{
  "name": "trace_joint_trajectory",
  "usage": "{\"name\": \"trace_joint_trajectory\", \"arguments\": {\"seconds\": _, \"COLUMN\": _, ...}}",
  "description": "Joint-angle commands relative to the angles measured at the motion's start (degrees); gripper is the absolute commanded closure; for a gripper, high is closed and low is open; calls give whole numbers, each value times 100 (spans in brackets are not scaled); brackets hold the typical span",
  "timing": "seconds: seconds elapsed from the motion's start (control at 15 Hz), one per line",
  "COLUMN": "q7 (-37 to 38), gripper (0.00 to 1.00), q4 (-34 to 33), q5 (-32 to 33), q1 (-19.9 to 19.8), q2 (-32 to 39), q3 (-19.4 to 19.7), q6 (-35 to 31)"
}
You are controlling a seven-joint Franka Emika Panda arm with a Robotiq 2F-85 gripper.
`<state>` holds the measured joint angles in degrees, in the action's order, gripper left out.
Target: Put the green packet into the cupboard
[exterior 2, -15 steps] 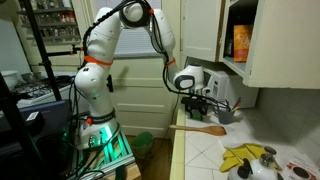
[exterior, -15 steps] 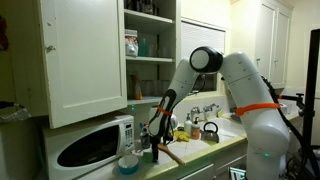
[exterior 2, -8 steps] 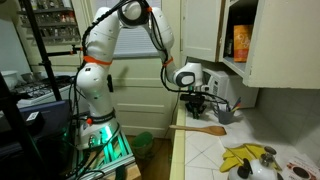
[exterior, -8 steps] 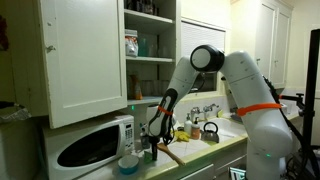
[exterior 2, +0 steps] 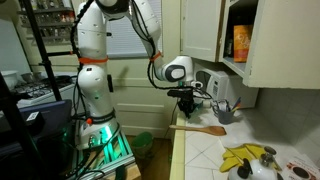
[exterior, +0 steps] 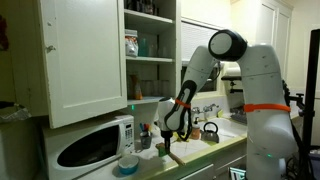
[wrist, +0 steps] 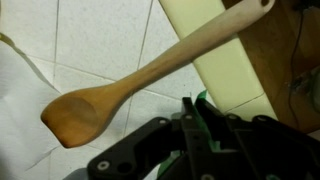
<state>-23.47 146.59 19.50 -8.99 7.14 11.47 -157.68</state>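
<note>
My gripper will rise to the cupboard's lowest shelf [exterior 2: 235,63], open above it beside the orange container, and release the green packet.
In the wrist view my gripper [wrist: 190,104] is shut on the green packet [wrist: 203,94]. A bright green edge sticks out beside the dark fingers, and more green shows lower down. In both exterior views the gripper [exterior: 167,130] [exterior 2: 189,105] hangs a little above the counter, fingers pointing down, and the packet shows green at the fingers in one of them. The cupboard [exterior: 85,60] is mounted on the wall above, its panelled door swung open and its shelves [exterior: 150,45] bearing jars. Its door edge [exterior 2: 275,45] shows at the upper right in an exterior view.
A wooden spoon [wrist: 120,90] [exterior 2: 200,128] lies on the tiled counter right under the gripper. The white microwave [exterior: 95,145] stands below the cupboard door with a blue bowl [exterior: 128,163] in front. A kettle [exterior: 210,130] and a tap sit further along.
The jaws have shut on the green packet. The arm has risen from the counter and drawn away from the microwave, lifting the gripper.
</note>
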Motion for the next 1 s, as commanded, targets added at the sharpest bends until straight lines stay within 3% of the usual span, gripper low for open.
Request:
{"name": "trace_joint_trajectory", "arguments": {"seconds": 0.0, "q7": 637, "gripper": 97, "q4": 1122, "q5": 328, "q1": -146, "q2": -1418, "q3": 196, "q6": -542}}
{"name": "trace_joint_trajectory", "arguments": {"seconds": 0.2, "q7": 926, "gripper": 97, "q4": 1524, "q5": 243, "q1": -419, "q2": -2359, "q3": 182, "q6": -640}}
{"name": "trace_joint_trajectory", "arguments": {"seconds": 0.27, "q7": 799, "gripper": 97, "q4": 1047, "q5": -202, "q1": -346, "q2": -2406, "q3": 174, "q6": -261}}
{"name": "trace_joint_trajectory", "arguments": {"seconds": 0.4, "q7": 936, "gripper": 97, "q4": 1073, "q5": -466, "q1": -453, "q2": -3046, "q3": 217, "q6": 24}}
{"name": "trace_joint_trajectory", "arguments": {"seconds": 0.47, "q7": 1035, "gripper": 97, "q4": 1022, "q5": -210, "q1": -652, "q2": -3081, "q3": 47, "q6": 414}}
{"name": "trace_joint_trajectory", "arguments": {"seconds": 0.53, "q7": 797, "gripper": 88, "q4": 964, "q5": -300, "q1": -489, "q2": -2665, "q3": 138, "q6": -104}}
{"name": "trace_joint_trajectory", "arguments": {"seconds": 0.67, "q7": 854, "gripper": 88, "q4": 939, "q5": -283, "q1": -590, "q2": -2993, "q3": 113, "q6": 291}}
{"name": "trace_joint_trajectory", "arguments": {"seconds": 0.73, "q7": 863, "gripper": 97, "q4": 953, "q5": -282, "q1": -606, "q2": -3050, "q3": 108, "q6": 316}}
{"name": "trace_joint_trajectory", "arguments": {"seconds": 0.93, "q7": 1026, "gripper": 97, "q4": 727, "q5": -280, "q1": -598, "q2": -3432, "q3": -39, "q6": -295}}
